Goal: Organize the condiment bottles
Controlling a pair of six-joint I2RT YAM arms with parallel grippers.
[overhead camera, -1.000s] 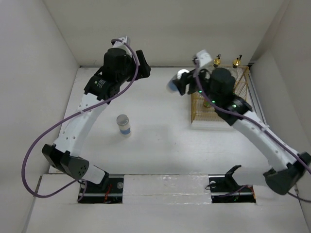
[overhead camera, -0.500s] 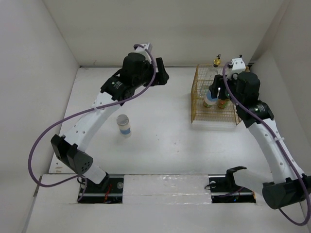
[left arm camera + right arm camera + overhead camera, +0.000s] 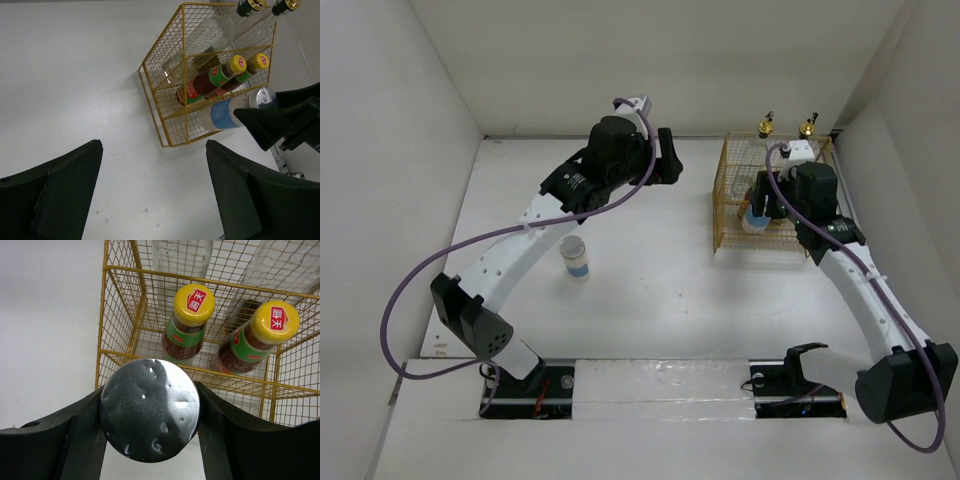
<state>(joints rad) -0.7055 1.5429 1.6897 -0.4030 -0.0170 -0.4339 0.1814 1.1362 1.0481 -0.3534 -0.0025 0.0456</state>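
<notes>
My right gripper lowers toward the basket's front row (image 3: 756,236) (image 3: 235,392) and releases the jar next. The jar's base is inside the basket's front bar and its lid above it.
My right gripper (image 3: 150,407) is shut on a silver-lidded blue-and-white jar (image 3: 149,410), one finger on each side of the lid. The jar (image 3: 225,114) hangs in the front row of the gold wire basket (image 3: 161,95); whether it touches the floor I cannot tell. Behind it stand two sauce bottles (image 3: 190,320) (image 3: 256,335) with yellow caps, and two tall glass bottles (image 3: 765,127) (image 3: 807,127) at the back. A second jar (image 3: 576,258) stands upright on the table, left of centre. My left gripper (image 3: 155,185) is open over bare table, left of the basket.
White walls enclose the table on the left, back and right. The basket (image 3: 722,205) sits in the back right corner, close to the right wall. The left arm (image 3: 530,215) arches over the table above the lone jar.
My right gripper has carried its jar from left of the basket rightward and down into the front row. The left arm has swung right, toward the basket, still open.
</notes>
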